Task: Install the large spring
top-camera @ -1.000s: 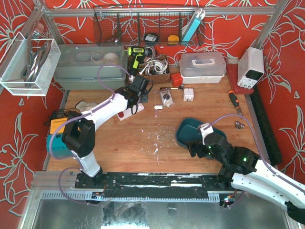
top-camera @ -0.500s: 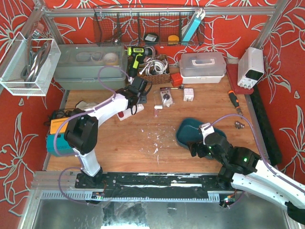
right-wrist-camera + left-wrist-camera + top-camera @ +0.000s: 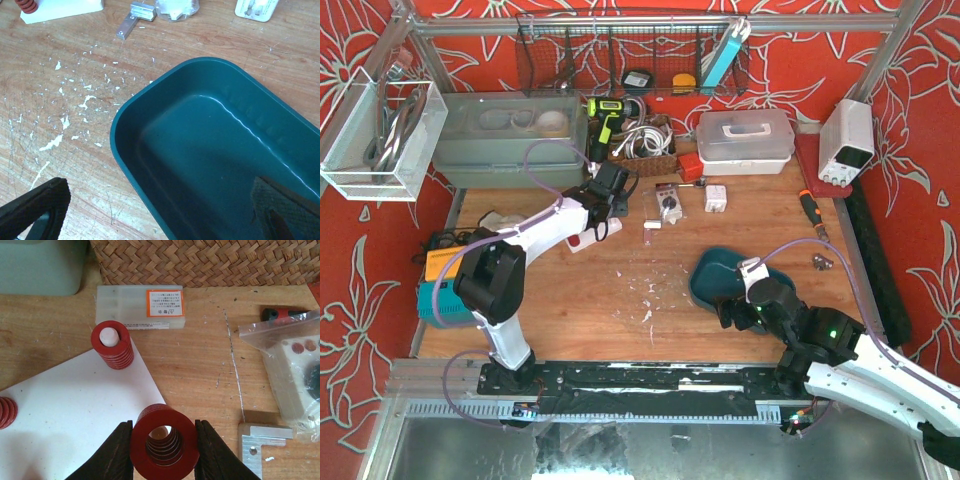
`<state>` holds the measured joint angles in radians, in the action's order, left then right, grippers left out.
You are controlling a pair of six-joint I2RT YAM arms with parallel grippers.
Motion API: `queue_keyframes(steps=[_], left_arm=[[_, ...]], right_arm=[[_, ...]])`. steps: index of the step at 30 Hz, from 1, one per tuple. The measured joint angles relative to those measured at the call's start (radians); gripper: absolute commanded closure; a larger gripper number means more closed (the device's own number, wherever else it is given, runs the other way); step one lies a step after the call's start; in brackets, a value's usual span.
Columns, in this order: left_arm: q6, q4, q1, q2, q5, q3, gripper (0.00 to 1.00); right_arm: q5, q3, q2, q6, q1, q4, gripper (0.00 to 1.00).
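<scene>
The white peg shows through the large spring's hole, so I will next lower the spring with my left gripper around the white peg at the base plate's corner and release it.
My left gripper [image 3: 164, 441] is shut on the large spring [image 3: 139, 446], a red coil seen end-on between the two black fingers. It hangs over the corner of the white base plate [image 3: 65, 410], and a white peg shows through its bore. A smaller red spring [image 3: 112, 346] stands on another peg further along the plate. A third red spring [image 3: 6, 411] shows at the left edge. From above, the left gripper [image 3: 604, 200] is at the plate [image 3: 582, 241] on the back left of the table. My right gripper [image 3: 160, 215] stands wide open over an empty teal tray [image 3: 125, 145].
A white box with an orange label [image 3: 140, 307] lies just beyond the plate, in front of a wicker basket [image 3: 200, 260]. A bagged part [image 3: 290, 365] and an aluminium bracket [image 3: 262, 440] lie to the right. White flecks [image 3: 75, 107] litter the wood left of the tray [image 3: 705, 285].
The left arm's elbow has shifted slightly, with the large spring still in its grip over the plate. The right arm has not moved.
</scene>
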<state>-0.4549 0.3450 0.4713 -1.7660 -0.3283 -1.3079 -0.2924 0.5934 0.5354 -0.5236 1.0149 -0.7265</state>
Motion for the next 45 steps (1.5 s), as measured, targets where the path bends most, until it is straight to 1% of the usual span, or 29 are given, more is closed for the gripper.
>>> queue_keyframes(steps=[11,13,17,19,22,25,28,31,36,39,40,41,42,43,44,45], left_arm=[[-0.007,0.026,0.001,0.005,0.01,0.008,0.92],[-0.008,0.028,0.001,0.005,0.013,0.012,0.9],[-0.01,0.026,0.001,0.005,0.016,0.033,0.83],[-0.01,0.021,0.001,0.005,0.017,0.049,0.76],[-0.01,0.019,0.001,0.0,0.018,0.06,0.7],[-0.009,0.008,0.0,-0.016,0.018,0.058,0.57],[-0.01,0.008,-0.001,-0.034,0.016,0.048,0.5],[-0.013,0.008,-0.001,-0.037,0.016,0.031,0.41],[-0.026,0.008,-0.001,-0.002,0.021,0.028,0.32],[-0.03,0.009,-0.001,0.078,0.027,0.048,0.24],[-0.033,0.004,-0.001,0.205,0.03,0.081,0.18],[-0.032,0.003,-0.001,0.207,0.03,0.081,0.16],[-0.026,-0.035,-0.001,0.249,0.035,0.104,0.13],[-0.019,-0.077,-0.001,0.304,0.043,0.156,0.06],[-0.011,-0.095,-0.002,0.373,0.052,0.211,0.01],[0.0,-0.11,-0.002,0.432,0.056,0.256,0.0]], right_arm=[[-0.006,0.0,0.002,0.0,0.0,0.0,0.01],[-0.006,0.0,0.005,0.0,0.0,0.0,0.01],[-0.006,0.0,0.01,0.0,0.0,0.001,0.01],[-0.006,0.0,0.01,0.0,0.0,0.001,0.01],[-0.007,0.0,0.009,0.0,0.0,0.0,0.01],[-0.007,0.0,0.008,0.0,0.0,0.0,0.01],[-0.007,0.0,0.008,-0.002,0.0,0.0,0.01],[-0.011,0.0,0.008,-0.004,0.0,0.0,0.01],[-0.04,0.006,0.022,-0.003,0.0,0.003,0.01],[-0.072,0.046,0.068,0.007,0.0,0.018,0.01],[-0.11,0.088,0.121,0.016,0.0,0.057,0.01],[-0.111,0.088,0.121,0.016,0.0,0.058,0.01],[-0.136,0.091,0.153,0.024,0.0,0.073,0.01],[-0.167,0.098,0.18,0.037,0.0,0.092,0.01],[-0.2,0.1,0.212,0.049,0.0,0.125,0.01],[-0.229,0.1,0.236,0.064,0.0,0.151,0.01]])
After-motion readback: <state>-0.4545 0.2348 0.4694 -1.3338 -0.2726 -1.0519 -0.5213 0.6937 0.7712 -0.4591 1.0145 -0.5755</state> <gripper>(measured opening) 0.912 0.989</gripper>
